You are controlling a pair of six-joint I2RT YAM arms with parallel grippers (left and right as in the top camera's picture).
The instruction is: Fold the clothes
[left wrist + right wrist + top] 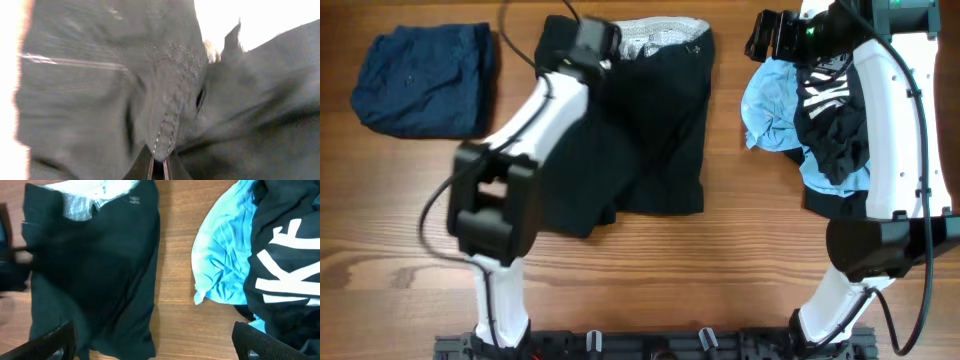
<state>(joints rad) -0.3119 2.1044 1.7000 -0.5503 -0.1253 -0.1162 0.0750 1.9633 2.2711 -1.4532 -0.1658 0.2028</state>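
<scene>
The shorts' bunched waist gets spread next as my left gripper pulls to the left in the overhead view, toward bare wood by the dark blue garment, then releases it.
A pair of black shorts [650, 130] lies spread in the middle of the table, its grey waistband lining [655, 35] at the far edge. My left gripper [588, 42] is at the shorts' far left corner, shut on a stitched hem of the black fabric [165, 135] in the left wrist view. My right gripper [768, 35] hovers open and empty at the far right, above bare wood between the shorts [90, 265] and a pile of a light blue garment [225, 265] and a black garment with white letters [285, 255].
A folded dark blue garment [425, 80] lies at the far left. The pile of blue [770, 110] and black clothes [835, 120] sits under my right arm. Bare wooden table [720, 270] lies along the near side.
</scene>
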